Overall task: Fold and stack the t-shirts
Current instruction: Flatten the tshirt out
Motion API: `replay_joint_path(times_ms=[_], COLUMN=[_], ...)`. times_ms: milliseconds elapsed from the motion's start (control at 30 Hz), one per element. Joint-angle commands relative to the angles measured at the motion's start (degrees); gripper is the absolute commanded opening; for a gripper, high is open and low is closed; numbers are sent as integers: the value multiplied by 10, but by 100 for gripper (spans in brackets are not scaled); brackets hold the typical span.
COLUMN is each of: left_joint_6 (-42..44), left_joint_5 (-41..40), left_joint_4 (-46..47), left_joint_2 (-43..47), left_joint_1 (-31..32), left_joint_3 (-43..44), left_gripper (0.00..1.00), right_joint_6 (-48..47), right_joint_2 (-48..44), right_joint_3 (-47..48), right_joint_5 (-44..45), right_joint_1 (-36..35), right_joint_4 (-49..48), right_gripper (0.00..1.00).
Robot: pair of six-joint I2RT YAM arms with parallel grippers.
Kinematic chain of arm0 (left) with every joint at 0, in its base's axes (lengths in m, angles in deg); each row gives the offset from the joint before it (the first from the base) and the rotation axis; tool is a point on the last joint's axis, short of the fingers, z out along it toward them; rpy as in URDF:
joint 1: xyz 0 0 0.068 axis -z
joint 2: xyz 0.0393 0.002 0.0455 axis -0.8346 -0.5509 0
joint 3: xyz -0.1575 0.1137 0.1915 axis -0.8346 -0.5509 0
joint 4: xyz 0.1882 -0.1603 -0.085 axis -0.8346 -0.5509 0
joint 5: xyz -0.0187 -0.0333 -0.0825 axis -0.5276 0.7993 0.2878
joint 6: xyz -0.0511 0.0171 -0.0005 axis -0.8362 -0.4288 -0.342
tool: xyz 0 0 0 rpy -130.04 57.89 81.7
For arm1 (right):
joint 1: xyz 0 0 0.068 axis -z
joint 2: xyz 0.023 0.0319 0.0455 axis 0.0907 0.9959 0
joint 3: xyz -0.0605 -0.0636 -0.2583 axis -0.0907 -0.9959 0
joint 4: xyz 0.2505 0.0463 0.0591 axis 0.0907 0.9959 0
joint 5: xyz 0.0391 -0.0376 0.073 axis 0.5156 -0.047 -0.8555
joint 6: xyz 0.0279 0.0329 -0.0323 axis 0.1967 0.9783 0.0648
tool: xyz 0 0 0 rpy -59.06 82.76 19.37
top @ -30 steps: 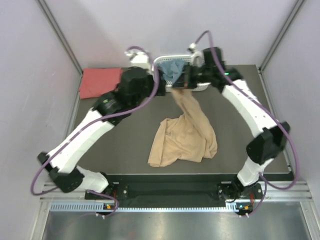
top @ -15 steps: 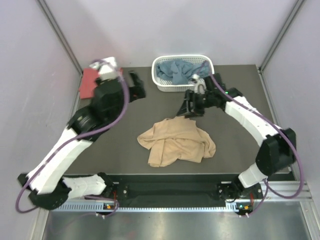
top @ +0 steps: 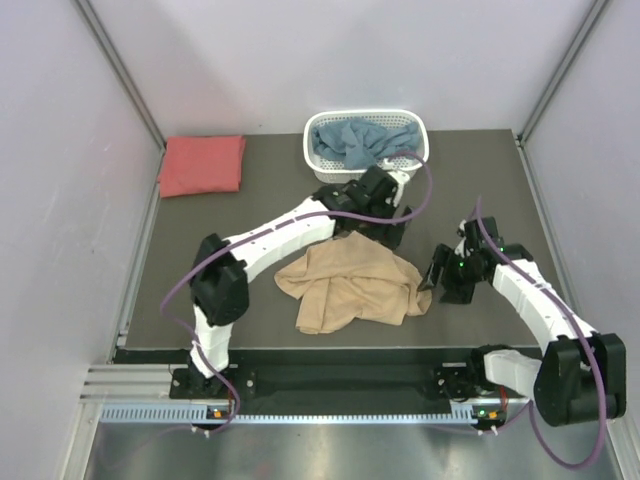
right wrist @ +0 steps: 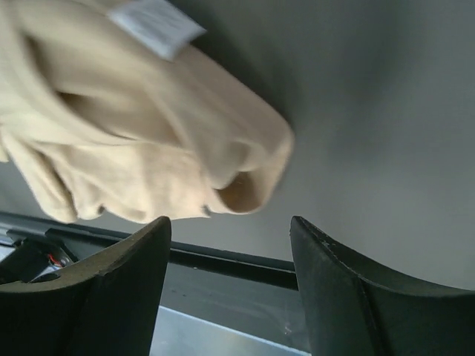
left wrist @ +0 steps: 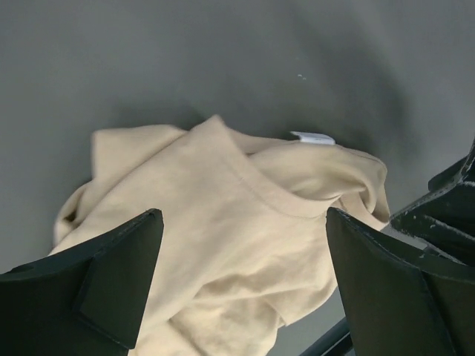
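Note:
The left gripper shifts slightly toward my right gripper next and lowers to the raised seam near the white neck tag.
A tan t-shirt [top: 352, 285] lies crumpled in the middle of the table, its white neck tag [left wrist: 312, 137] facing up. My left gripper [top: 385, 228] hovers open over the shirt's far edge, and tan cloth [left wrist: 237, 222] shows below and between its jaws, ungripped. To the right of the shirt my right gripper [top: 436, 280] stands open and holds nothing; a rolled shirt edge [right wrist: 245, 163] lies just ahead of it. A coral-red t-shirt [top: 201, 165] rests folded at the back left. A dusty blue t-shirt [top: 352, 140] sits bunched in the basket.
The white lattice basket [top: 415, 150] stands at the back centre of the dark table [top: 250, 215]. The table's near edge and a metal rail [right wrist: 223, 297] run close below the right gripper. Grey walls enclose both sides and the back.
The right gripper let go of the tan shirt it held up near the basket; the shirt dropped into a heap. The right arm pulled back to the near right. The left arm swung over the shirt.

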Motion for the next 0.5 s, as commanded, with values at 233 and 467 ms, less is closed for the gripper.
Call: replay_joint_path(times_ms=[233, 467], left_joint_6=[3, -7], left_joint_5=[18, -6], left_joint_4=[-73, -90], left_joint_2=[-147, -191], left_joint_1=[28, 28], left_joint_3=[126, 141], left_gripper=[96, 86], right_joint_6=[27, 57], right_joint_2=[-41, -4], right_joint_3=[-88, -139], right_joint_5=[-40, -85], right_joint_1=[48, 48], right_joint_4=[-24, -113], right_gripper=[63, 54])
